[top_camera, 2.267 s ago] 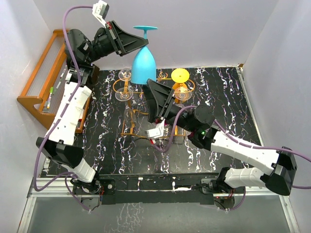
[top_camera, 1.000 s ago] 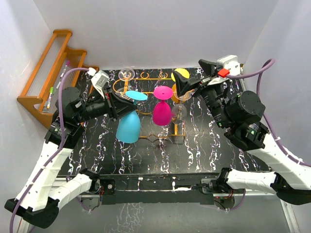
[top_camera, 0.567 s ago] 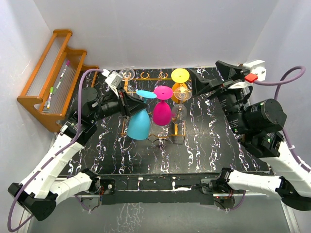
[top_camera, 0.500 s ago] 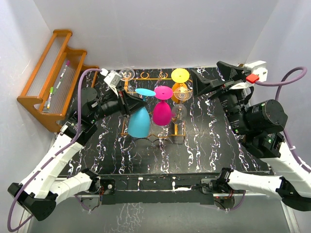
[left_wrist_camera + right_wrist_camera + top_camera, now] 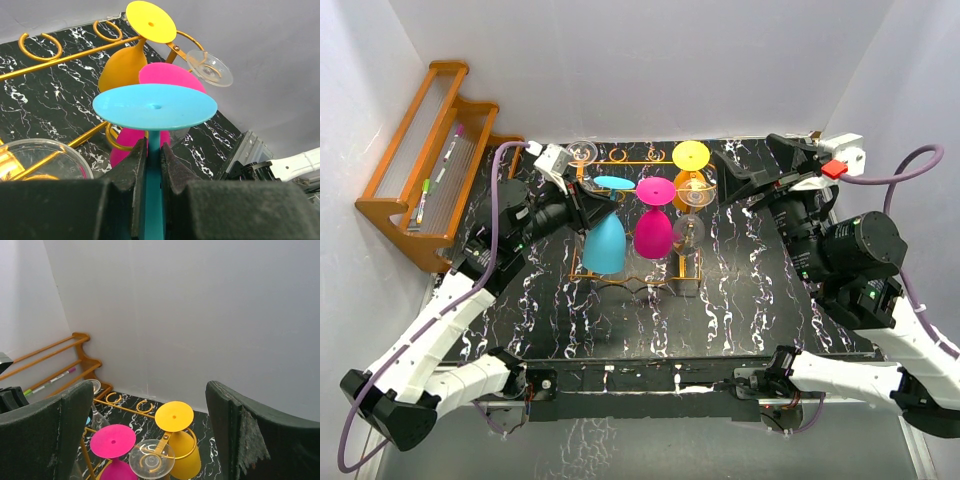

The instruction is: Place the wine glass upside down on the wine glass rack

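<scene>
My left gripper moves down toward the gold ring next, then releases the stem.
My left gripper is shut on the stem of a blue wine glass. The glass hangs upside down, foot up, at the left side of the gold wire wine glass rack. It is right beside an inverted pink glass. A gold ring shows just behind the blue stem; I cannot tell whether the stem sits in a slot. My right gripper hovers open and empty, high at the rack's right.
An inverted yellow glass and three clear glasses hang on the rack. A brown wooden stepped rack with pens stands at the far left wall. White walls close in on three sides.
My left gripper has carried the blue glass down, up against the rack beside the pink glass. The right gripper has drawn away to the right, still open.
</scene>
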Controlling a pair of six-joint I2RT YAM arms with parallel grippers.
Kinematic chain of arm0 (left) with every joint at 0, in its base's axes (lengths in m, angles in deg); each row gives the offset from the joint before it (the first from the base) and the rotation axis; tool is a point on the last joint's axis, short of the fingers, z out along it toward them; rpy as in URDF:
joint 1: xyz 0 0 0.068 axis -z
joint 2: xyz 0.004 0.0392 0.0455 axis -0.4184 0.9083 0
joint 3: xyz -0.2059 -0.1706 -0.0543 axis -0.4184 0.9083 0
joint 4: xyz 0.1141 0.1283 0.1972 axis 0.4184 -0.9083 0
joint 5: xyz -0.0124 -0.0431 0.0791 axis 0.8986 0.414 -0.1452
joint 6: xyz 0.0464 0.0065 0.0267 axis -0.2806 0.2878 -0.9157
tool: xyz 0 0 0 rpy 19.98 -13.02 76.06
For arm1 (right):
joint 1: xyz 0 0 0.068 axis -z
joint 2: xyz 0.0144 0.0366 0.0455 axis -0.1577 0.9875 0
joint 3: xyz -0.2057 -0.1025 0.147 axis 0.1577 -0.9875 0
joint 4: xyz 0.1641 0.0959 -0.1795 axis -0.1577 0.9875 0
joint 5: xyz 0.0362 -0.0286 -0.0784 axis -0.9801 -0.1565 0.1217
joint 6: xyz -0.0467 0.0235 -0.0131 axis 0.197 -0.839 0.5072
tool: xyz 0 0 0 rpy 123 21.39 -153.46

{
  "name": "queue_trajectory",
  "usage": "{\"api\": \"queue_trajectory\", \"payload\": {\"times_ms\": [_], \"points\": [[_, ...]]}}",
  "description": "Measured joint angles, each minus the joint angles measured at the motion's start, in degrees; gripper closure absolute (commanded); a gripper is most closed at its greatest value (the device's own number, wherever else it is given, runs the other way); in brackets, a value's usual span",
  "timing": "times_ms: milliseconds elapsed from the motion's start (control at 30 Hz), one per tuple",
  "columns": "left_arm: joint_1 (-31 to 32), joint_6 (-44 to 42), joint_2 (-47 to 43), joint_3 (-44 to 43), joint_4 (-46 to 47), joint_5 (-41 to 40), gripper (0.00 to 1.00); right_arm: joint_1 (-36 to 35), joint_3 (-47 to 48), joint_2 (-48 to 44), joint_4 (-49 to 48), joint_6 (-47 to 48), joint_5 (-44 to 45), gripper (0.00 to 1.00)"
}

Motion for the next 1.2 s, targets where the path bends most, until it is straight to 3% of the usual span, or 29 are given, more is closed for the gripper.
{"api": "queue_trajectory", "payload": {"times_ms": [767,967,1200], "points": [[0.3,0.5,1.4,1.9,-0.3,-0.2,1.00,0.0,-3.1,-3.9,-0.3,0.2,2.1,0.02],[0.3,0.3,1.4,2.1,-0.3,-1.5,0.88,0.0,-3.7,-3.6,-0.3,0.4,2.8,0.02],[0.3,0.3,1.4,3.7,0.2,-1.9,0.84,0.0,-3.7,-3.7,-0.3,0.4,3.4,0.02]]}}
